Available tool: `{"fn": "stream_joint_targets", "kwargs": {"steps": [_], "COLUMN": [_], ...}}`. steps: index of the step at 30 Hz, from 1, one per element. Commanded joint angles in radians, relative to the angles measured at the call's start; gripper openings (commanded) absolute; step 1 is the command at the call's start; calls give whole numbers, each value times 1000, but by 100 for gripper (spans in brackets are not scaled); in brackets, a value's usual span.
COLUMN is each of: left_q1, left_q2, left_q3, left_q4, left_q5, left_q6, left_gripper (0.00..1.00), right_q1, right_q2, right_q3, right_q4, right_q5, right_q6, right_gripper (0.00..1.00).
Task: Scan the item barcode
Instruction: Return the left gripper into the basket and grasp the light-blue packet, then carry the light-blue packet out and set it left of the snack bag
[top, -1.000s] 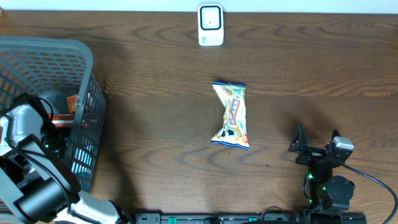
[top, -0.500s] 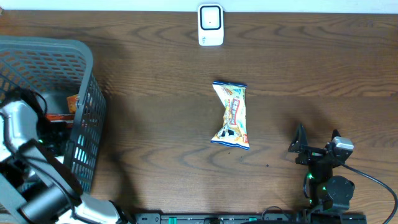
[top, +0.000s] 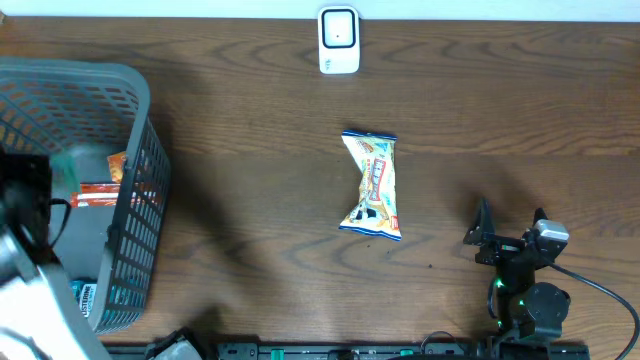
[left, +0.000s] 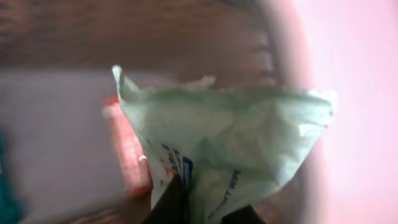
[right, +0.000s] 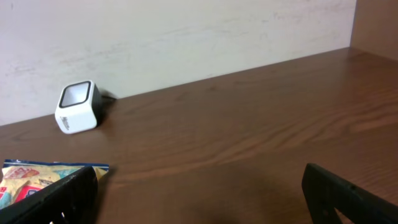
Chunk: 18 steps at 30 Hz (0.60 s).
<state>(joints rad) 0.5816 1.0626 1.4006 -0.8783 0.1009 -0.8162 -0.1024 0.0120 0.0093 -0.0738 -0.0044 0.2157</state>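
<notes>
I will lift the pale green packet over the rim of the basket with my left gripper, then lower it onto empty table beside the snack packet.
In the left wrist view my left gripper is shut on the lower edge of a pale green packet with blue print, which fills most of that view. Overhead, the left arm is a blur at the table's left edge by the grey basket, with a pale green patch inside it. The white barcode scanner stands at the far edge of the table, also in the right wrist view as the scanner. My right gripper rests open at the front right with nothing between its fingers.
A yellow and blue snack packet lies in the middle of the table, well to the left of my right gripper. An orange-red item lies in the basket. A pale wall rises behind the scanner.
My left gripper has closed on the pale green packet in the basket. The left arm has pulled toward the left edge and now blurs. The right arm has not moved.
</notes>
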Motion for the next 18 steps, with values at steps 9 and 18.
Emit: {"fn": "stream_joint_targets", "kwargs": {"steps": [9, 18], "left_q1": [-412, -785], "left_q2": [-230, -24], "left_q3": [2, -120], "left_q4": [116, 116], "left_q5": [300, 248], "left_q6": [295, 404], "left_gripper": [7, 7], "right_q1": [-14, -14], "right_q2": [-5, -5], "right_q3": [-4, -4], "right_q4": [-1, -1], "right_q5": [5, 5], "right_q6": [-14, -14], "right_gripper": [99, 99]}}
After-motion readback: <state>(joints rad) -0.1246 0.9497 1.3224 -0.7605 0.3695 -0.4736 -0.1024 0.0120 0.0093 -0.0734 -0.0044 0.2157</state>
